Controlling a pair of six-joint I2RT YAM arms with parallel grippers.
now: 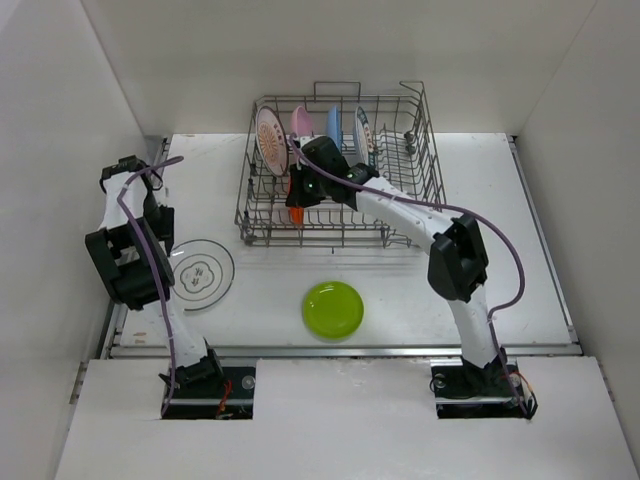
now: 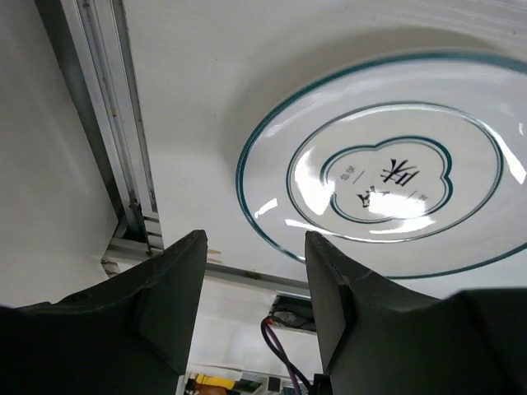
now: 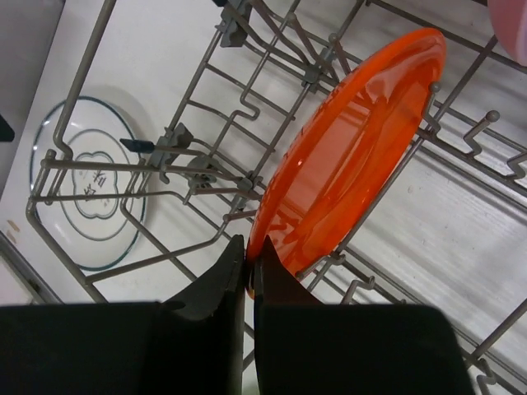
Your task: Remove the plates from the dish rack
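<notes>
My right gripper is going to rise clear of the rack's wires, then come back and down over the lime green plate and let go of the orange plate's rim, because the lime green plate is empty.
The grey wire dish rack stands at the back of the table. My right gripper is shut on the rim of the orange plate, which stands on edge between the tines; it also shows in the top view. A red-patterned white plate, a pink plate, a blue plate and a teal-rimmed plate stand upright in the rack. A lime green plate and a white plate with teal rings lie flat on the table. My left gripper is open and empty beside the ringed plate.
A metal rail runs along the table's left edge next to the white side wall. The rack's raised wire handles stand at its back. A purple cable loops along the left arm.
</notes>
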